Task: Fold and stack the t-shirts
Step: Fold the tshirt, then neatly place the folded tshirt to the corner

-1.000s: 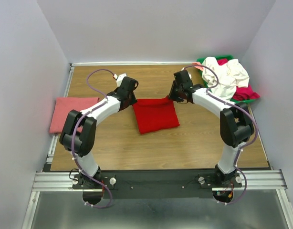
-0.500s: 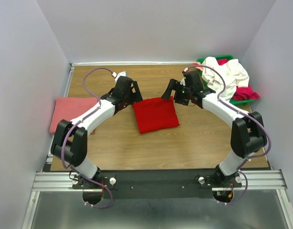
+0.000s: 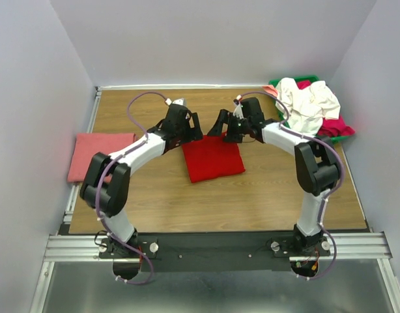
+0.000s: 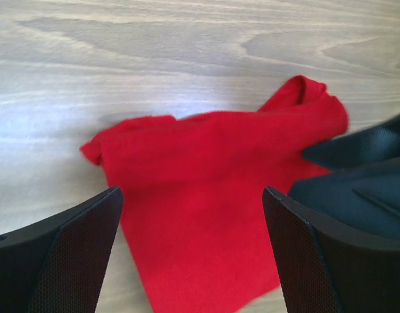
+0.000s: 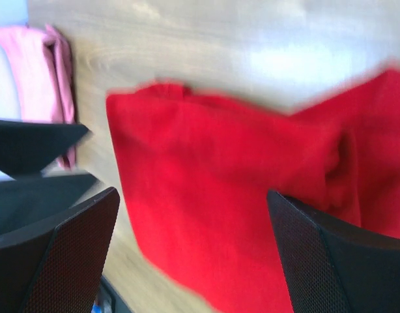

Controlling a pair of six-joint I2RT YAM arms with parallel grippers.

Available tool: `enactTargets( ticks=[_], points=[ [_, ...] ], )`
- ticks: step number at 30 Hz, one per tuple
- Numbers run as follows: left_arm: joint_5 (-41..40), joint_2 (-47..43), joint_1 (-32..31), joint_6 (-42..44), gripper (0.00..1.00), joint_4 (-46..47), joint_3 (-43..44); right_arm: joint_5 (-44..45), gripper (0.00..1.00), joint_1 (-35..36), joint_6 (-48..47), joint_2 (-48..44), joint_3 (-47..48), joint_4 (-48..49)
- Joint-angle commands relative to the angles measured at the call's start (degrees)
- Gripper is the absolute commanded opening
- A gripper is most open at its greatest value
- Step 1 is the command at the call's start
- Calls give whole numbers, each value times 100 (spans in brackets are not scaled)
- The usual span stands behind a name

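Note:
My left gripper needs to move back and down next and close on the red edge facing the salmon-pink t-shirt, because the red t-shirt (image 3: pixel 212 158) lies folded apart from that one.
A bright red t-shirt (image 3: pixel 212 158) lies folded into a rough square at the table's middle, flat on the wood. My left gripper (image 3: pixel 190 128) hovers open over its far left corner, and my right gripper (image 3: pixel 219 124) hovers open over its far right corner. In the left wrist view the red t-shirt (image 4: pixel 206 163) fills the gap between my left gripper's (image 4: pixel 192 195) wide jaws. The right wrist view shows the same red t-shirt (image 5: pixel 252 169) below my open right gripper (image 5: pixel 193 199). A salmon-pink folded t-shirt (image 3: pixel 96 154) rests at the left edge.
A green tray (image 3: pixel 336 138) at the back right holds a crumpled white t-shirt (image 3: pixel 307 104) and a magenta one (image 3: pixel 337 126). The grippers stand close together, nearly tip to tip. Grey walls enclose the table on three sides.
Both grippers have opened and let go of the red t-shirt's far edge. They have drawn in towards each other over that edge. The shirt now lies flat.

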Motion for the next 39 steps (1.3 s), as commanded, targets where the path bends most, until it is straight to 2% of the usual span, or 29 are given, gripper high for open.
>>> enactTargets(
  ticks=[1, 4, 10, 14, 18, 23, 27, 30, 36, 39],
  points=[
    [129, 664, 0, 300, 95, -30, 457, -283, 100, -63, 112, 733, 710, 294],
    [85, 1007, 17, 353, 95, -13, 607, -11, 100, -151, 77, 1007, 939, 285],
    [77, 1613, 105, 415, 95, 39, 748, 69, 100, -388, 121, 1719, 799, 294],
    [42, 1973, 167, 494, 94, -39, 748, -316, 100, -459, 77, 2194, 676, 312],
    [76, 2018, 167, 441, 94, 110, 398, -511, 100, -450, 199, 2151, -87, 880],
    [208, 1808, 158, 266, 92, 365, -217, -529, 100, -389, 498, 1030, -1695, 1831],
    [445, 1124, 9, 29, 92, 795, -1314, -475, 100, -196, 893, 8, -3598, 2979],
    [437, 562, -140, -165, 92, 936, -1904, -476, 100, -134, 1157, -676, -4420, 3632],
    [332, -451, -431, -279, 93, 787, -2328, -274, 100, -98, 1228, -1699, -5204, 3547],
    [61, -1222, -475, -341, 93, 568, -2468, -46, 100, -90, 1246, -2479, -5275, 3040]
  ],
)
